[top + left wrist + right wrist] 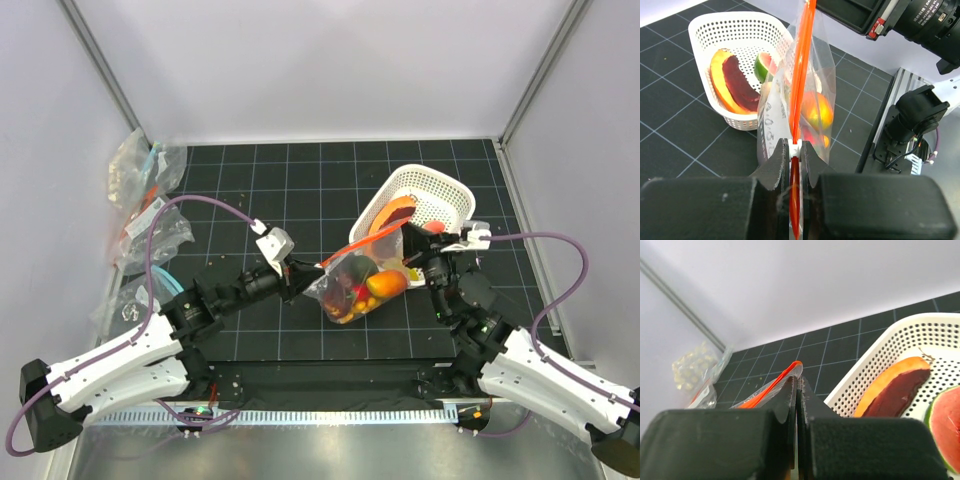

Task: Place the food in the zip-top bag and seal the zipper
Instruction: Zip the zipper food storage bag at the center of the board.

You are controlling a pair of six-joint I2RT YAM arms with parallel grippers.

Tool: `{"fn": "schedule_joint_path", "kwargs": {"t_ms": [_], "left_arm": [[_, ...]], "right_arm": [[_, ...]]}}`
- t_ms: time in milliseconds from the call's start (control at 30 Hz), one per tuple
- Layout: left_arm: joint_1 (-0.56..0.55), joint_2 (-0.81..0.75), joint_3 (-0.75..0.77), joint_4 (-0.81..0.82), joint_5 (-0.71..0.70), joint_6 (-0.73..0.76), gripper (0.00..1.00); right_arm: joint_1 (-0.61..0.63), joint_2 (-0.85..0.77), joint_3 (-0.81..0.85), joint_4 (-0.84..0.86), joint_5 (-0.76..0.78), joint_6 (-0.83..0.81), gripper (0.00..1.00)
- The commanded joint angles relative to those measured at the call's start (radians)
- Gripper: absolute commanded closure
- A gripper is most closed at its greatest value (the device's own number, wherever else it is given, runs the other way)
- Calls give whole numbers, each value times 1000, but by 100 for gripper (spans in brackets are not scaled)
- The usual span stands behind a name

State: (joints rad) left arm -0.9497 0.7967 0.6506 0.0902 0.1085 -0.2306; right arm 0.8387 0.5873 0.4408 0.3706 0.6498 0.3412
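I should next swing my left gripper down to the open dark tiles, further up and to its left in the top view, and release the slider (796, 148).
The clear zip-top bag (352, 295) hangs stretched between my two grippers at the table's middle. It holds orange, yellow, red and dark purple toy foods (372, 285), which also show in the left wrist view (817, 114). My left gripper (308, 277) is shut on the zipper's white slider (796, 148) at the bag's left end. The red-orange zipper (362, 244) runs up from those jaws (802, 75). My right gripper (412, 248) is shut on the bag's right end, at the zipper's tip (792, 367).
A white lattice basket (447, 182) stands right behind the bag, holding an orange and dark red slice (396, 212) and a watermelon piece (945, 415). Clear bags with teal marks (145, 205) lie at the left wall. A metal rail runs along the near edge.
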Motion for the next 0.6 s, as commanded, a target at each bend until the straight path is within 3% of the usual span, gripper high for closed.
{"fn": "schedule_joint_path", "kwargs": {"t_ms": [0, 333, 567], "left_arm": [[0, -11, 35, -41, -6, 1, 99], [0, -19, 38, -61, -29, -1, 98], [0, -13, 46, -78, -69, -10, 97]], "right_arm": [[-41, -29, -5, 77, 353, 5, 99], [-52, -49, -17, 42, 533, 85, 99], [-55, -73, -16, 24, 539, 87, 99]]}}
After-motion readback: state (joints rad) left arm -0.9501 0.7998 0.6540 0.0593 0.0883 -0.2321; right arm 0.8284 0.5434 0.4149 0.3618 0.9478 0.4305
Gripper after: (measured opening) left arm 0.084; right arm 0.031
